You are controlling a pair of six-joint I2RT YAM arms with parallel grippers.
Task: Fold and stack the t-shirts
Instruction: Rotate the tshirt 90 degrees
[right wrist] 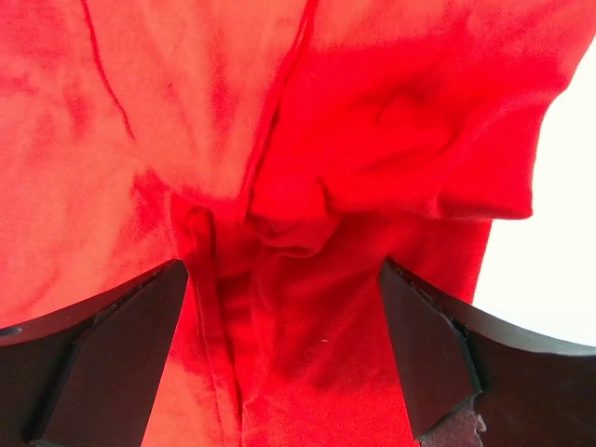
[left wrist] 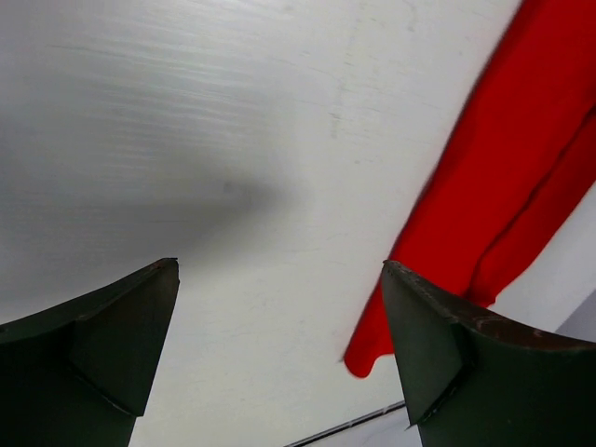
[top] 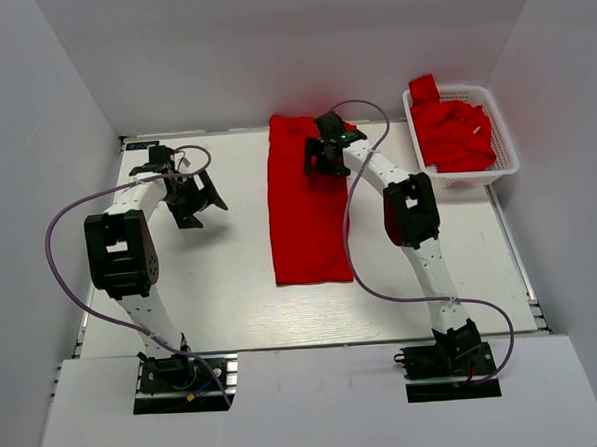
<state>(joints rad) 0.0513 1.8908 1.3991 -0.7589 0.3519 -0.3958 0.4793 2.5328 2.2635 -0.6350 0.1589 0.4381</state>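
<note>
My right gripper will next rise back along the red t-shirt and then go down to the t-shirt's near corner on the basket's side (top: 346,275), which lies flat and uncovered.
A red t-shirt (top: 306,208) lies on the table as a long narrow strip, folded lengthwise. My right gripper (top: 322,162) hangs open over its far right part; in the right wrist view the bunched red cloth (right wrist: 298,214) fills the space between the spread fingers (right wrist: 428,363). My left gripper (top: 199,201) is open and empty over bare table to the left of the shirt; its wrist view shows the shirt's edge (left wrist: 503,186) to the right. More red t-shirts (top: 458,130) lie heaped in a white basket (top: 505,158).
The white basket stands at the back right corner of the table (top: 202,289). White walls enclose the table on three sides. Purple cables loop from both arms.
</note>
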